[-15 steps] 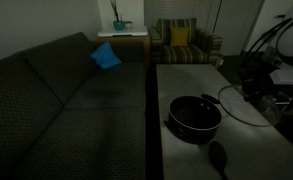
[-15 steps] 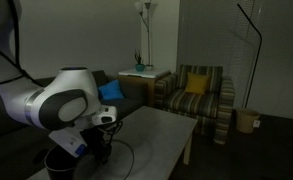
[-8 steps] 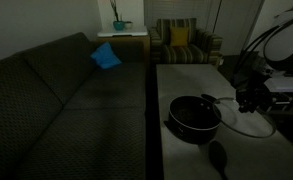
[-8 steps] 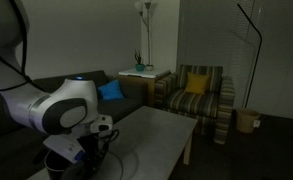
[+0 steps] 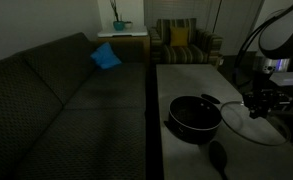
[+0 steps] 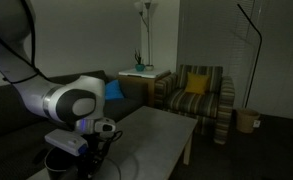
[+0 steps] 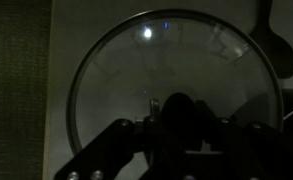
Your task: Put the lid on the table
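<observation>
My gripper should next lower the lid it is holding down onto the clear patch of bare tabletop beside the black pot, and then release the knob.
The see-through lid (image 5: 244,124) hangs low over the pale grey table (image 5: 181,78), to the right of the black round pot (image 5: 194,116). My gripper (image 5: 261,101) is shut on the lid's dark centre knob. In the wrist view the lid (image 7: 136,70) fills the frame with its thin rim, and my gripper (image 7: 179,115) clamps the knob at its middle. The room is dark, so I cannot tell whether the lid touches the table. The gripper (image 6: 92,150) also shows above the pot (image 6: 58,167) in an exterior view.
A small black oval spoon (image 5: 218,157) lies near the table's front edge. A dark sofa (image 5: 66,100) runs along the table. A striped armchair (image 5: 183,45) and a small white side table (image 5: 123,36) stand behind.
My gripper has carried the lid sideways away from the pot, out over the bare table top, and a little lower.
</observation>
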Available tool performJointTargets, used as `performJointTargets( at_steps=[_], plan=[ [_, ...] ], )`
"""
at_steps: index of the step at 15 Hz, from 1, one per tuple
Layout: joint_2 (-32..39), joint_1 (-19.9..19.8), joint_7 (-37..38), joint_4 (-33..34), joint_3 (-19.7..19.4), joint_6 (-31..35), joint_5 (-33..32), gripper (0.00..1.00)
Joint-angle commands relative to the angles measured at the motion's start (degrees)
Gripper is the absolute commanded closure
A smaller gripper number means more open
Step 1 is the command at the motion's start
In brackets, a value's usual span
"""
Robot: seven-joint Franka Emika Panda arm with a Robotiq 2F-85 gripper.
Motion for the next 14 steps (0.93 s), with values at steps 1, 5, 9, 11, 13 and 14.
performJointTargets(
  at_steps=[1, 5, 9, 11, 13, 14],
  plan=[
    [-1.0, 0.7, 1.5, 0.0, -2.7, -2.6, 0.2, 0.85],
    [0.2, 0.4, 0.8, 0.7, -3.3, -0.9, -0.1, 0.85],
    [4.7, -0.7, -1.1, 4.3, -1.0, 4.3, 0.8, 0.85],
    [7.3, -0.1, -0.7, 6.8, -1.3, 5.4, 0.4, 0.85],
    [8.4, 0.6, 0.0, 8.2, -2.4, 5.2, -0.2, 0.85],
    [8.8, 0.6, 0.2, 8.7, -2.8, 5.3, -0.2, 0.85]
  ],
)
